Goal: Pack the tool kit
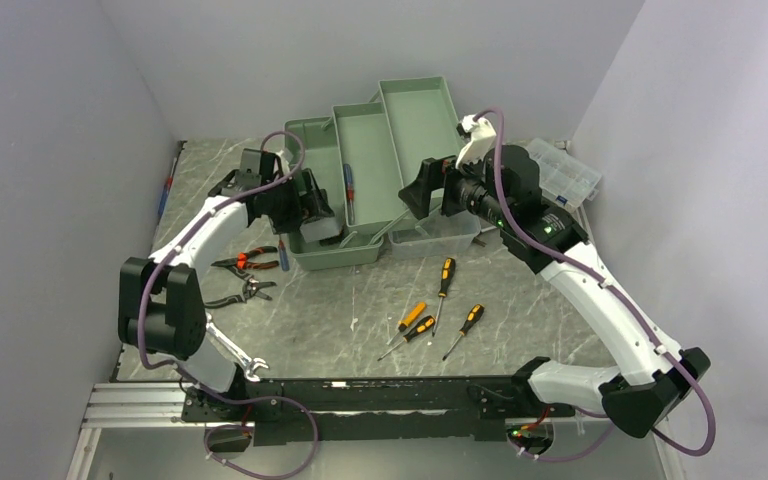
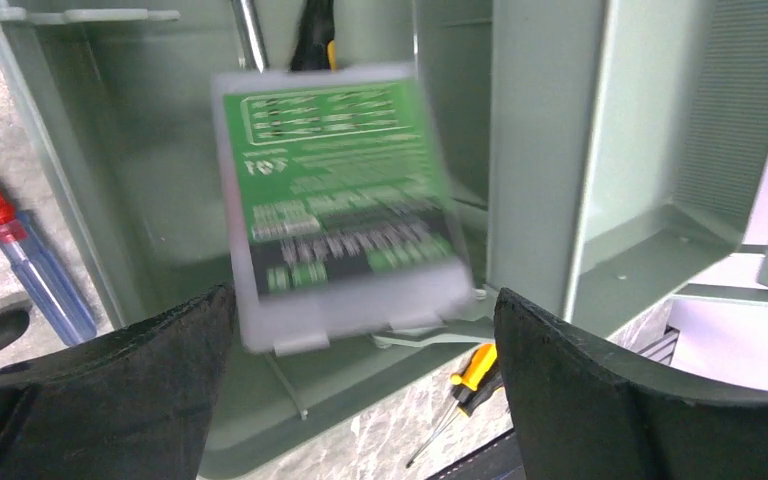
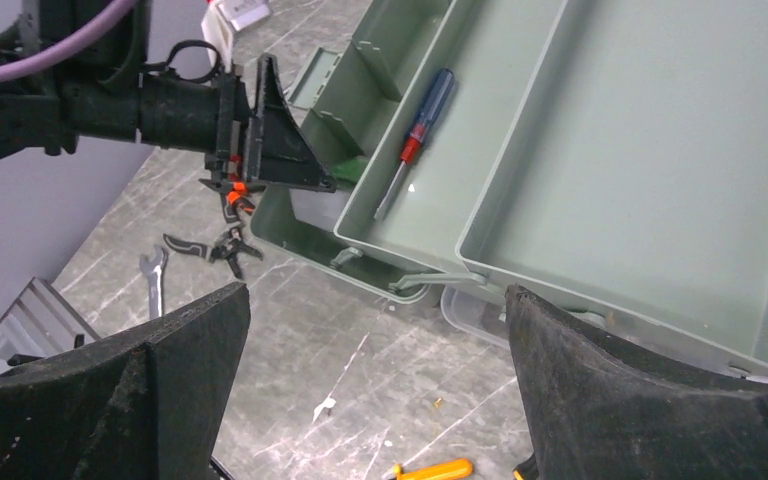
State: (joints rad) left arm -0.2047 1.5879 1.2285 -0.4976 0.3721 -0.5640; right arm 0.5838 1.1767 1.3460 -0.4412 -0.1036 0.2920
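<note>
The black handle [image 1: 421, 326] beside the plain orange one gets my right gripper next, which draws back and lowers onto it, as that screwdriver lies below and back from the gripper.
The sage-green toolbox [image 1: 422, 108] stands open at the back of the table, its trays folded out. A blue-handled screwdriver [image 3: 425, 122] lies in the middle tray. My left gripper [image 2: 362, 296] hangs open over the toolbox's bottom compartment [image 2: 160, 180]. Between its fingers, touching neither, is a blurred small clear case with a green label [image 2: 340, 195]. My right gripper [image 3: 375, 292] is open and empty above the marble table, just in front of the trays [image 3: 660, 150]. Several orange-and-black screwdrivers [image 1: 445, 275] lie on the table in front of the box.
Two pliers [image 1: 248, 263] and a wrench [image 1: 235, 352] lie at the left front. Another blue screwdriver [image 2: 35, 275] lies beside the toolbox's left wall. A small clear organizer box [image 1: 565, 172] sits at the back right. Grey walls close in on both sides.
</note>
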